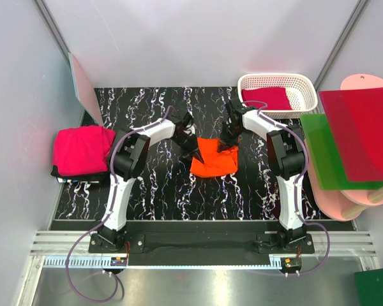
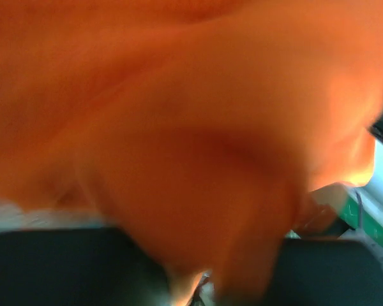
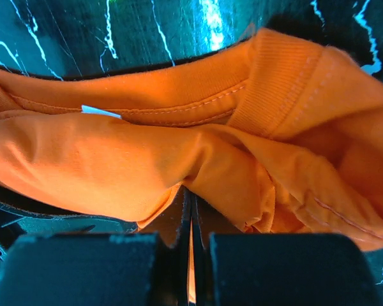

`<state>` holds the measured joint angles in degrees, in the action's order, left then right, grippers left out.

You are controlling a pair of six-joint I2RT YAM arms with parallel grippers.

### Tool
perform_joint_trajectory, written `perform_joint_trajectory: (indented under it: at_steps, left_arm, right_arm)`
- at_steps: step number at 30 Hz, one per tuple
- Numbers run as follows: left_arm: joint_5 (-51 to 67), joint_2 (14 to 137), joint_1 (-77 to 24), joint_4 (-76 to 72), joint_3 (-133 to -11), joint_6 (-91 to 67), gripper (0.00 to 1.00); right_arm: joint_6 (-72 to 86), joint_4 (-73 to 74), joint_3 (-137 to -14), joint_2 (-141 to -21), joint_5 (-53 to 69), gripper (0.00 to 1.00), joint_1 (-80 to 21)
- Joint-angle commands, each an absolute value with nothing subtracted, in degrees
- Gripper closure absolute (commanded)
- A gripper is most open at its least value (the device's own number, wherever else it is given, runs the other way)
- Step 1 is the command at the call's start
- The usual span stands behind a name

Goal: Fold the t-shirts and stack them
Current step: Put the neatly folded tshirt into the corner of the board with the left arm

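Next, my left gripper should swing over the folded magenta t-shirt point(image 1: 83, 150) and release the orange one there, since the magenta one lies to the gripper's left in the top view.
The orange t-shirt point(image 1: 214, 159) hangs bunched at mid-table between my two grippers. My left gripper point(image 1: 193, 152) is at its left upper corner. In the left wrist view blurred orange cloth point(image 2: 191, 127) fills the frame and runs down between the dark jaws, which look shut on it. My right gripper point(image 1: 228, 143) holds the right upper corner. In the right wrist view the jaws point(image 3: 191, 210) are pressed together on a thin fold of the shirt point(image 3: 115, 159), near its ribbed collar. A folded magenta t-shirt point(image 1: 83, 150) lies at the table's left edge. A crimson t-shirt point(image 1: 266, 97) lies in the white basket point(image 1: 277, 80).
At the right lie a stiff red sheet point(image 1: 364, 131) and a green sheet point(image 1: 329, 153) over pale pink boards point(image 1: 364, 197). Another pale board point(image 1: 84, 86) leans at the back left. The tabletop point(image 1: 153, 185) is black marble-patterned, with white walls on three sides.
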<state>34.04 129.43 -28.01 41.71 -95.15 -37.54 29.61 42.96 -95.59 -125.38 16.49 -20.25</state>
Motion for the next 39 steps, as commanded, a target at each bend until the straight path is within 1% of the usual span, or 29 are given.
perform_joint_trajectory:
  at_steps: [1,5,7,8,10,11,14,16,17,18,25,31,39]
  left_arm:
    - [31.03,132.54,-28.65,41.75,-92.29,-35.25,1.00]
    - [24.37,127.29,-26.46,44.47,-89.74,-33.58,1.00]
    - [21.90,124.56,-23.74,46.40,-87.81,-32.44,1.00]
    - [19.54,121.84,-22.86,47.19,-87.45,-31.74,1.00]
    - [14.45,119.72,-20.75,51.84,-87.62,-29.20,1.00]
    - [13.11,118.23,-20.13,53.77,-88.06,-28.22,1.00]
    - [7.40,115.94,-18.46,59.49,-89.30,-25.58,1.00]
    - [3.63,115.05,-17.93,62.48,-90.17,-24.35,1.00]
    - [2.39,114.44,-17.84,63.27,-90.61,-24.08,1.00]
    - [1.24,114.17,-17.67,64.85,-90.79,-24.17,1.00]
    - [-10.96,110.58,-16.26,70.31,-90.00,-25.48,1.00]
    - [-19.58,105.92,-12.93,74.26,-89.73,-27.33,1.00]
    - [-25.22,100.90,-6.68,76.64,-93.16,-29.18,1.00]
  right_arm:
    - [28.39,43.15,-97.38,-125.25,18.37,1.00,-20.65]
    - [27.69,43.07,-96.68,-123.23,18.46,1.00,-20.66]
    - [27.34,43.07,-96.33,-121.22,18.89,1.00,-20.65]
    - [27.07,42.98,-96.33,-120.51,18.98,0.94,-20.65]
    - [26.54,42.63,-96.33,-118.05,19.68,0.90,-20.65]
    - [26.46,42.45,-96.33,-117.08,19.86,0.75,-20.65]
    - [25.58,41.84,-96.59,-113.21,20.48,0.52,-20.74]
    - [24.87,41.23,-96.77,-109.96,20.31,0.33,-20.74]
    - [24.53,41.05,-97.12,-108.99,20.13,0.32,-20.66]
    - [24.17,40.96,-97.38,-107.33,19.52,0.26,-20.65]
    - [23.38,41.13,-97.21,-102.83,19.07,0.25,-20.65]
    - [22.68,41.75,-93.70,-100.64,20.04,0.25,-20.65]
    - [20.83,43.68,-91.67,-99.14,21.09,0.25,-20.65]
